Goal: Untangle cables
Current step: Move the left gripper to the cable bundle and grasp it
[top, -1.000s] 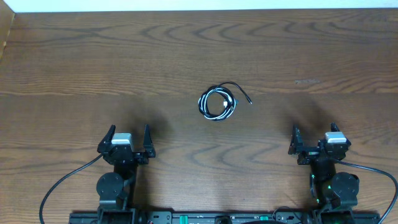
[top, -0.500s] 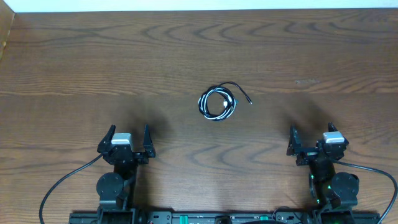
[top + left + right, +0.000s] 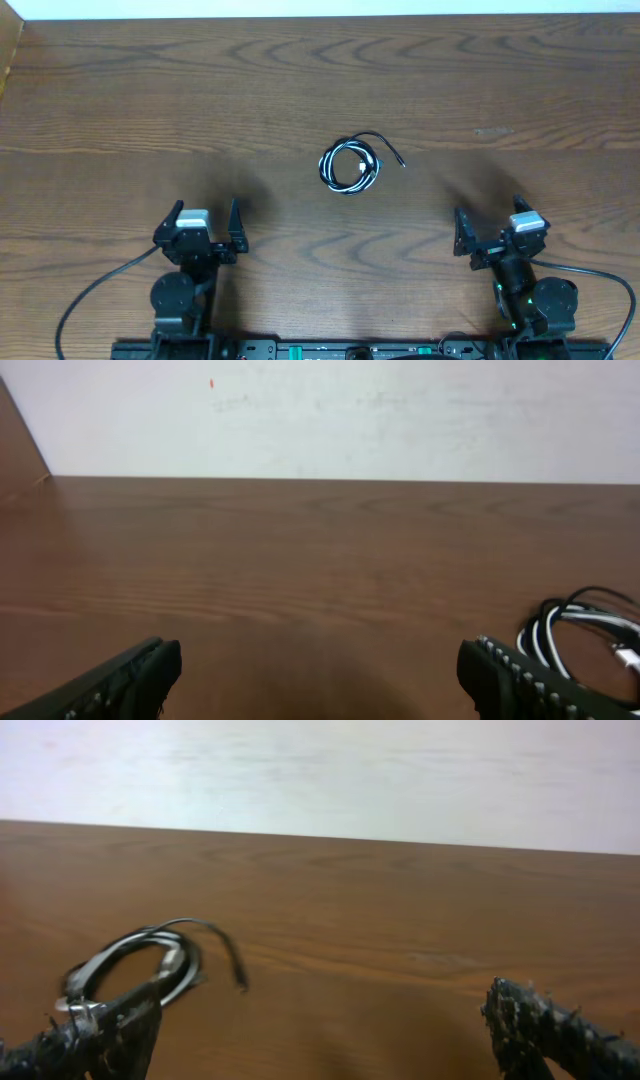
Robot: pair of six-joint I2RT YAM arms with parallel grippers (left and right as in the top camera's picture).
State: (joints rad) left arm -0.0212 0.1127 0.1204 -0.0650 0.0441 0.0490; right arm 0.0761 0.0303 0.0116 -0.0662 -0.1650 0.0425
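Note:
My left gripper moves outward next, then turns toward the bundle and goes down onto the coil's side (image 3: 326,168) (image 3: 535,636) opposite the black end, since the gripper stands well short.
The cables (image 3: 351,166) lie coiled together in a small bundle at the middle of the wooden table, black cords with one white one, and a black end sticks out to the right. The bundle shows at the right edge of the left wrist view (image 3: 580,632) and at the left of the right wrist view (image 3: 135,960). My left gripper (image 3: 205,222) is open and empty at the near left, well short of the bundle. My right gripper (image 3: 488,225) is open and empty at the near right, also apart from it.
The wooden table (image 3: 150,100) stretches bare around the bundle to a white wall at the back. Thicker black wires (image 3: 95,295) run from both arm bases at the front edge.
My right gripper has moved a little to the left and turned leftward toward the bundle. The left gripper has barely shifted. The cables have not moved.

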